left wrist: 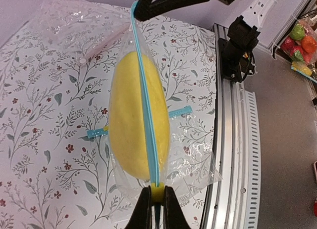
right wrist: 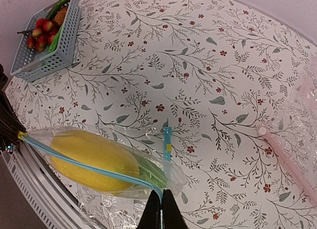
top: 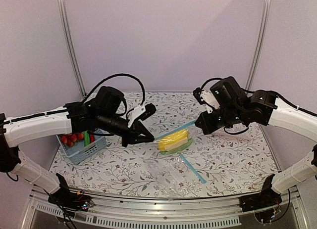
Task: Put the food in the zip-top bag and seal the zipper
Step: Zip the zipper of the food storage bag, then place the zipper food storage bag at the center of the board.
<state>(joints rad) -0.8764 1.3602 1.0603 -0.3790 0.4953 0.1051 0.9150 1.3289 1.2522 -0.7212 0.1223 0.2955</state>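
The tabletop is bare below the spot outward and toward the left in the top view, so the left gripper should carry the bag there, lower it and let it go.
The zip-top bag (left wrist: 193, 157) hangs stretched between my two grippers above the table's middle. Inside it lie the yellow food piece (left wrist: 130, 125) and, beside it, the light-green food piece (right wrist: 151, 170). The light-blue zipper (left wrist: 147, 115) runs taut along the top of the bag. My left gripper (left wrist: 157, 197) is shut on the zipper's end at a small yellow tab. My right gripper (right wrist: 161, 198) is shut on the zipper's other end. In the top view the left gripper (top: 151, 138) and right gripper (top: 197, 124) hold the bag with the yellow food (top: 173, 139) off the table.
A larger clear bag with a long blue strip (top: 193, 169) lies on the table under the held bag. A blue-grey basket (top: 79, 149) with red berries and a long green vegetable stands at the left. A clear bag with a pink strip (right wrist: 292, 162) lies off to one side.
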